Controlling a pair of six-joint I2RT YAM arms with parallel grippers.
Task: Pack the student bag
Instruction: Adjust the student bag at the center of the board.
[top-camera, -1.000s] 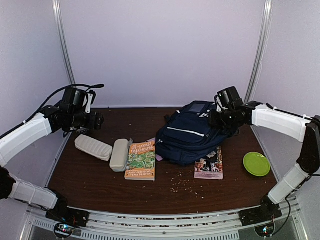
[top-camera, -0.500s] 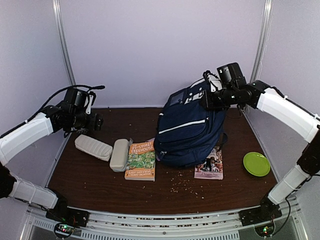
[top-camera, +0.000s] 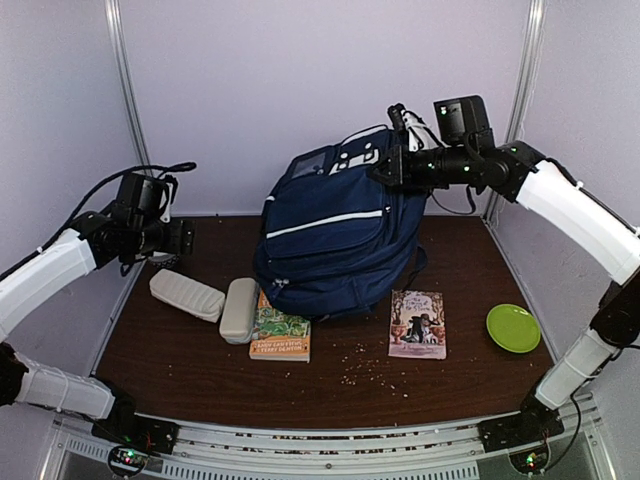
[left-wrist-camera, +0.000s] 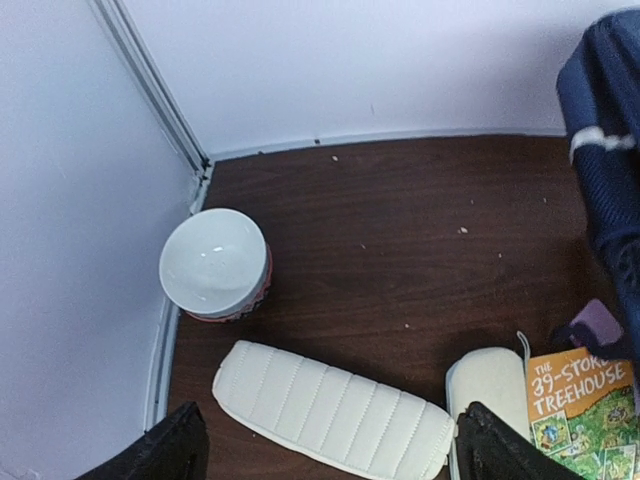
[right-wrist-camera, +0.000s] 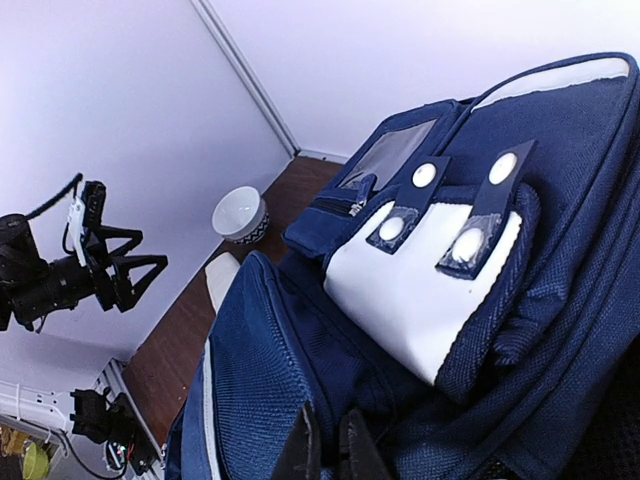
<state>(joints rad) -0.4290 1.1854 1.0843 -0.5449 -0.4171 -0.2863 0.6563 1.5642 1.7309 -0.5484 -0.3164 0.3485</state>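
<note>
I will next move my right gripper far down and slightly outward and lay the student bag down.
The student bag (top-camera: 335, 235), navy with a white stripe, stands lifted upright at the middle back of the table. Its lower edge rests over the top of an orange book (top-camera: 282, 328). My right gripper (top-camera: 386, 166) is shut on fabric at the bag's top. The right wrist view shows the closed fingers (right-wrist-camera: 325, 452) pinching a navy fold beside the white patch (right-wrist-camera: 420, 285) with buckles. My left gripper (top-camera: 186, 240) hangs open at the far left, nothing between its fingers. In its own view it (left-wrist-camera: 335, 445) straddles a white ribbed case (left-wrist-camera: 330, 410) from above.
A second pale case (top-camera: 238, 310) lies beside the ribbed case (top-camera: 187, 295). A pink-covered book (top-camera: 418, 325) and a green plate (top-camera: 513, 328) lie at the right. A white bowl (left-wrist-camera: 215, 262) sits in the back left corner. Crumbs dot the table front.
My right gripper has raised the bag's top up and to the left, standing the slumped bag upright and uncovering the pink book. The left arm has drifted slightly left, still open.
</note>
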